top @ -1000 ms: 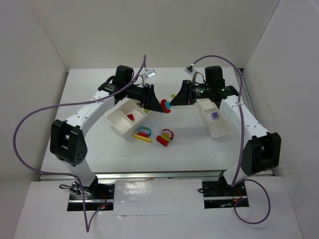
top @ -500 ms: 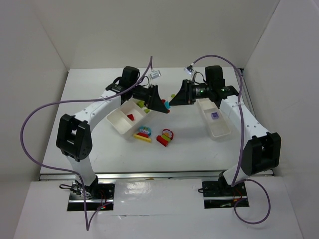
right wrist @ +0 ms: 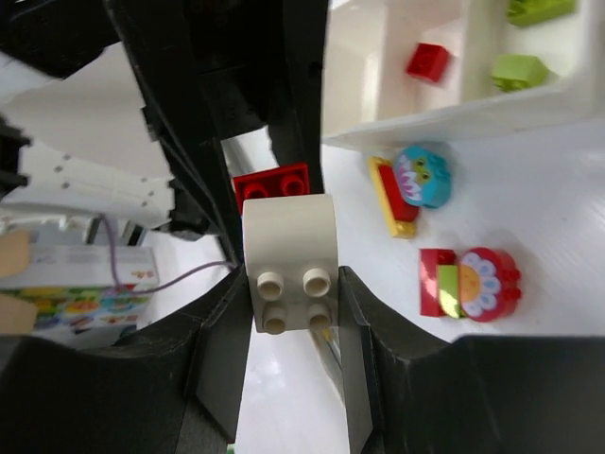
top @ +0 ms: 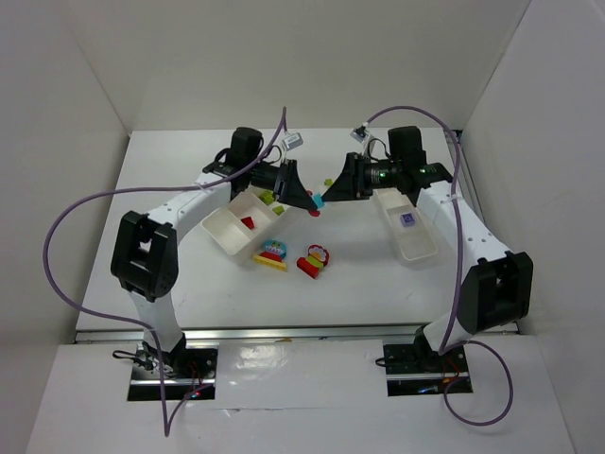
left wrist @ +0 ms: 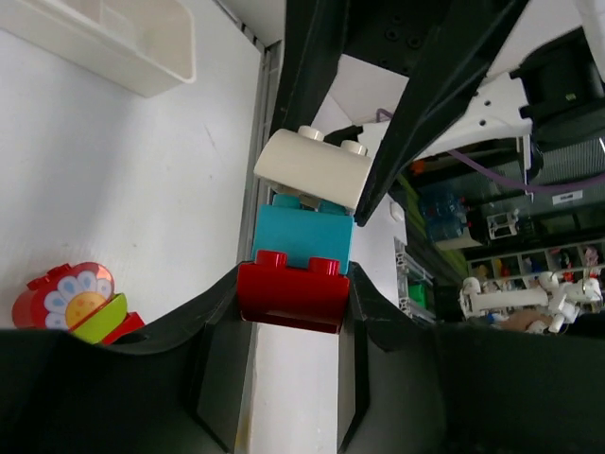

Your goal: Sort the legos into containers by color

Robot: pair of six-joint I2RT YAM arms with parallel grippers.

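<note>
My right gripper swings to the narrow tray's empty near section (top: 417, 245), below it and to its right in the top view, next, then lowers and releases the white lego.
A small stack of legos hangs in the air between my two grippers: a red brick (left wrist: 293, 288), a cyan brick (left wrist: 304, 236) and a white brick (left wrist: 314, 170). My left gripper (left wrist: 293, 284) is shut on the red end, its jaws touching both sides. My right gripper (right wrist: 288, 284) is shut on the white brick (right wrist: 288, 260), with the red brick (right wrist: 272, 183) showing behind it. In the top view the stack (top: 318, 202) sits between the left gripper (top: 308, 205) and the right gripper (top: 327, 196), just right of the wide tray (top: 222, 229).
The wide tray holds a red brick (top: 249, 223) and green bricks (top: 269, 199). The narrow tray (top: 416, 248) at the right holds a purple brick (top: 407, 219). Two mixed stacks lie on the table: a cyan-faced one (top: 271, 253) and a red flower one (top: 314, 260).
My left arm has swung right to the stack and its jaws have closed on the red brick. The right gripper has kept its hold on the white end.
</note>
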